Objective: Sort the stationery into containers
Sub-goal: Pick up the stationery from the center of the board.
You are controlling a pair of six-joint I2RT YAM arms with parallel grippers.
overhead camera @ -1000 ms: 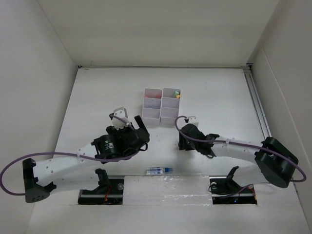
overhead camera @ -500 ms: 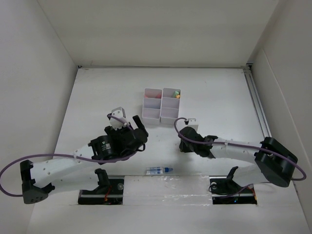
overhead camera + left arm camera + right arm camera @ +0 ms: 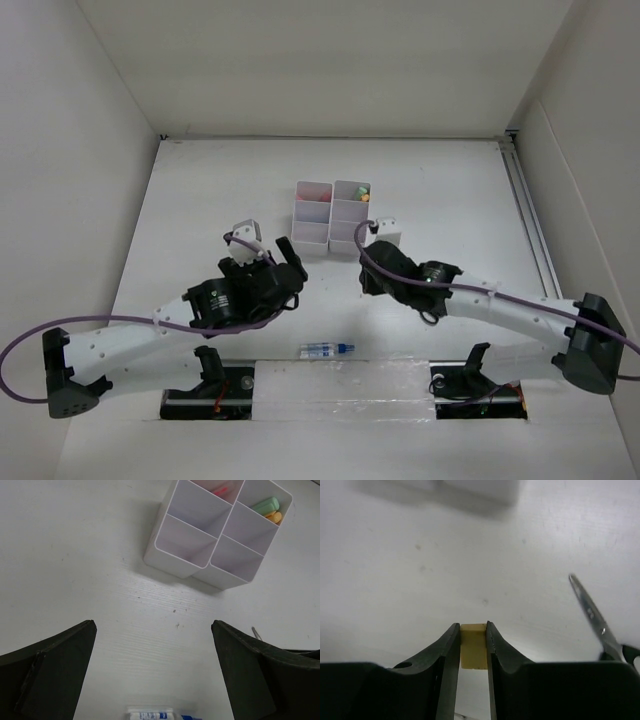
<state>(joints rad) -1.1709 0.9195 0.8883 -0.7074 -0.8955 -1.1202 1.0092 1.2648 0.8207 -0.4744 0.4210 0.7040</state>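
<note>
The tan eraser cube goes into the organizer's empty middle section (image 3: 350, 210) beside the green marker's next. My right gripper rises, moves outward over it, then releases the cube.
My right gripper (image 3: 472, 626) is shut on the tan eraser cube (image 3: 473, 645), held well above the table a little short of the white organizer (image 3: 311, 238). From above, the right gripper (image 3: 368, 268) sits just right of the organizer's near end. A scissors blade (image 3: 590, 612) lies to its right. My left gripper (image 3: 153, 624) is open and holds nothing, hovering above the table near the organizer (image 3: 175, 565). The far compartments hold a green marker (image 3: 265, 504), an orange item (image 3: 275, 516) and a pink pen (image 3: 220, 489). The clear blue-capped bottle (image 3: 326, 349) lies near the front edge.
The organizer's blurred white near wall (image 3: 480, 490) shows at the top of the right wrist view. White walls enclose the table on three sides. A rail (image 3: 528, 215) runs along the right side. Both arm bases stand at the near edge.
The right jaws have closed on the eraser and the right arm has lifted it up from the table. The left gripper has hardly shifted and stays open.
</note>
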